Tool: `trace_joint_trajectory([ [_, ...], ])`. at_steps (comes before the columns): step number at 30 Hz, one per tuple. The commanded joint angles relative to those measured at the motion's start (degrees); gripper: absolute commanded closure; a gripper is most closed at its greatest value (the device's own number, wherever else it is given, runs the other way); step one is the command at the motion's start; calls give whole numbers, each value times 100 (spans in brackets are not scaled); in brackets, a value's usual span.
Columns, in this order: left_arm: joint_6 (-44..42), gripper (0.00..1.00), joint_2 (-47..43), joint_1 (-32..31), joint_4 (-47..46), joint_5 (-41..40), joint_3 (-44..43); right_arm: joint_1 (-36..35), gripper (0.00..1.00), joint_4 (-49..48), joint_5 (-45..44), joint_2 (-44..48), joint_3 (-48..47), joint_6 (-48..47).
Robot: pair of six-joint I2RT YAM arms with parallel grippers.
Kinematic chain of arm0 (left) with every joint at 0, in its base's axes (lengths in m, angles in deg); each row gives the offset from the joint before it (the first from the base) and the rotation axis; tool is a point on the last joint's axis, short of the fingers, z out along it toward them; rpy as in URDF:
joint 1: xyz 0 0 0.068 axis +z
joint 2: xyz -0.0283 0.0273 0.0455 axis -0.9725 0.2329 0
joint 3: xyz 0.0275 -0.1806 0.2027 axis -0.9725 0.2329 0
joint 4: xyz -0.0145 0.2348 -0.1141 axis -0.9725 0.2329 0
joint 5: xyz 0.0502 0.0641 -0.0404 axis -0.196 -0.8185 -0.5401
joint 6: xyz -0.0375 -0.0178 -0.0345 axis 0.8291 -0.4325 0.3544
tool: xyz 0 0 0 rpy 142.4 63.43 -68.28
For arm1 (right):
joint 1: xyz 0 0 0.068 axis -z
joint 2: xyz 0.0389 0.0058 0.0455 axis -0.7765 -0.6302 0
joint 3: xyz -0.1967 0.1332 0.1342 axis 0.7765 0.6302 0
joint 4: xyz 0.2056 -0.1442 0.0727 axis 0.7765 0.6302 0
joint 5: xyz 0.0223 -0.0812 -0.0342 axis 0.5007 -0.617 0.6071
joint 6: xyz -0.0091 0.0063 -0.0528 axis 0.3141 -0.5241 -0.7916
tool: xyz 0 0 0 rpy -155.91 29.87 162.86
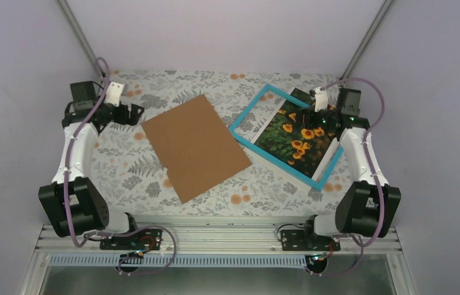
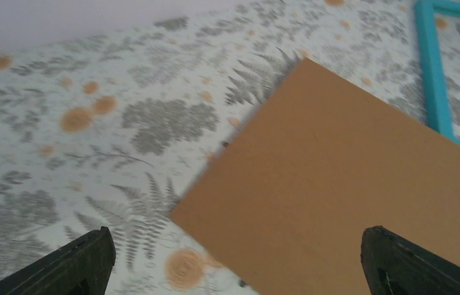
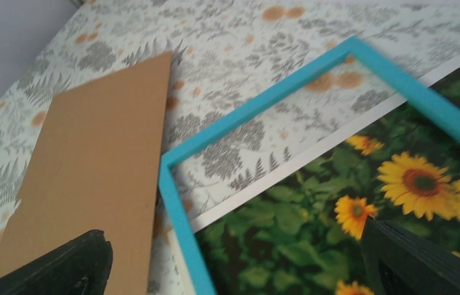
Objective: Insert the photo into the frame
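My right gripper will next lower its open fingers back, one on each side of the frame's near long bar (image 1: 271, 155) (image 3: 202, 279), which is below and back from it, because the bar crosses the photo.
The frame (image 1: 249, 107), thin and teal-blue, lies flat at the right of the table. The photo (image 1: 295, 141) of orange-yellow flowers on green leaves lies face up, skewed, under the frame, whose bars cross over it. My right gripper (image 1: 301, 98) hovers open above their far corner. In the right wrist view the frame (image 3: 252, 107) and photo (image 3: 276, 209) lie below my open right gripper (image 3: 233, 246), which holds nothing. My left gripper (image 1: 135, 114) stands open at the far left, beside the board; in its wrist view the left gripper (image 2: 237, 239) is empty.
A plain brown backing board (image 1: 196, 147) lies flat mid-table, its right corner close to the frame; the board (image 2: 338, 172) fills much of the left wrist view. A fern-and-flower printed cloth (image 1: 123, 178) covers the table. Grey walls close in on three sides.
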Motion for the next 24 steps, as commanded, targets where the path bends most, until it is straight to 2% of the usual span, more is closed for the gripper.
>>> trace_joint_trajectory([
  [1,-118,0,-481,-481,-156,-200,547,-261,0,-108,-237,481,532,-247],
  [6,-268,0,-741,-1599,-313,-615,1020,-482,0,30,-457,818,1028,-558],
  [12,-491,0,-626,-3706,-620,-1525,1317,-614,0,151,-771,1076,1492,-949],
  [18,-600,0,-102,-6051,-1301,-2833,1602,-661,0,248,-1155,1198,1841,-1280],
  [21,-600,0,363,-6983,-1607,-3345,1700,-673,0,283,-1343,1198,1928,-1356],
  [24,-677,0,811,-7660,-1882,-3959,1767,-678,0,276,-1489,1185,1984,-1390],
])
